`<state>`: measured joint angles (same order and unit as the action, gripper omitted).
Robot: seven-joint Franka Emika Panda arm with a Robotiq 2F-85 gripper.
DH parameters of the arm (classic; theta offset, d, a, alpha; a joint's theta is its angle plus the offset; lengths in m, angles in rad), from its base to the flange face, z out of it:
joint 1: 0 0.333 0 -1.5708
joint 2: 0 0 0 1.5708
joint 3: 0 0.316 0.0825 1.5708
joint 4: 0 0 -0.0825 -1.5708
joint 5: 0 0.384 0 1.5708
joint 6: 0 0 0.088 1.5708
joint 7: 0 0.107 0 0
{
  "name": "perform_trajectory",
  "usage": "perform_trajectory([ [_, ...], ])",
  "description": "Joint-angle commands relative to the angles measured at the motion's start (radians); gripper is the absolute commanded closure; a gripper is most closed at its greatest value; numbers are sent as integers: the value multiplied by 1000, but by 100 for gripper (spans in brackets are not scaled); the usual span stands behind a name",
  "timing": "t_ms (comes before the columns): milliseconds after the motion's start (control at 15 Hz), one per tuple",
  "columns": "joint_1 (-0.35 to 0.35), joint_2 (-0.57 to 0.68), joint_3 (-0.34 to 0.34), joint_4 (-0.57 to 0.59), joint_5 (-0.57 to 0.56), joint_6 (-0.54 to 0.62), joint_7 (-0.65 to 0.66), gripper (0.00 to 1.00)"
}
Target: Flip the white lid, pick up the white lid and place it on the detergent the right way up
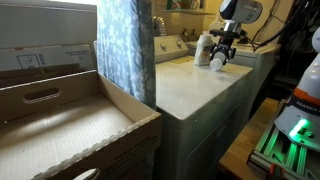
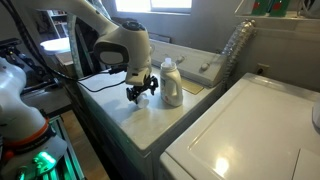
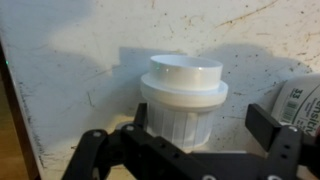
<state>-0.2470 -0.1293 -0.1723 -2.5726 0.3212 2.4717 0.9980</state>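
Observation:
I need to move my gripper slightly lower around the white lid (image 3: 183,95) first, so that it can close on it.
The white lid (image 3: 183,95) stands on the speckled white washer top (image 3: 80,70). It is a short round cap with a ribbed lower band. My gripper (image 3: 200,120) is open and low over the surface, one finger on each side of the lid. The lid sits close to the left finger, with a gap to the right finger. The detergent bottle (image 2: 171,82) stands upright just beside the gripper in both exterior views (image 1: 204,48). Its label shows at the right edge of the wrist view (image 3: 300,100). In the exterior views the lid shows just below the gripper (image 2: 142,92) (image 1: 222,52).
An open cardboard box (image 1: 60,120) fills the foreground, next to a blue patterned curtain (image 1: 125,45). A second white appliance (image 2: 250,130) stands beside the washer. A clear ribbed hose runs up behind the detergent near the back wall.

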Motion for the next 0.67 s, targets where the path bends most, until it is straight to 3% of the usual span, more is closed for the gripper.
perform_trajectory([
  [0, 11, 32, -16, 9, 59, -26, -29, 0],
  [67, 12, 40, -16, 12, 65, -32, -31, 4],
  [200, 14, 54, -15, 17, 70, -37, -31, 29],
  [267, 14, 58, -15, 19, 68, -39, -27, 29],
  [533, 6, 35, -10, 16, -19, -38, 17, 61],
  [600, 4, 20, -6, 11, -61, -34, 41, 62],
])
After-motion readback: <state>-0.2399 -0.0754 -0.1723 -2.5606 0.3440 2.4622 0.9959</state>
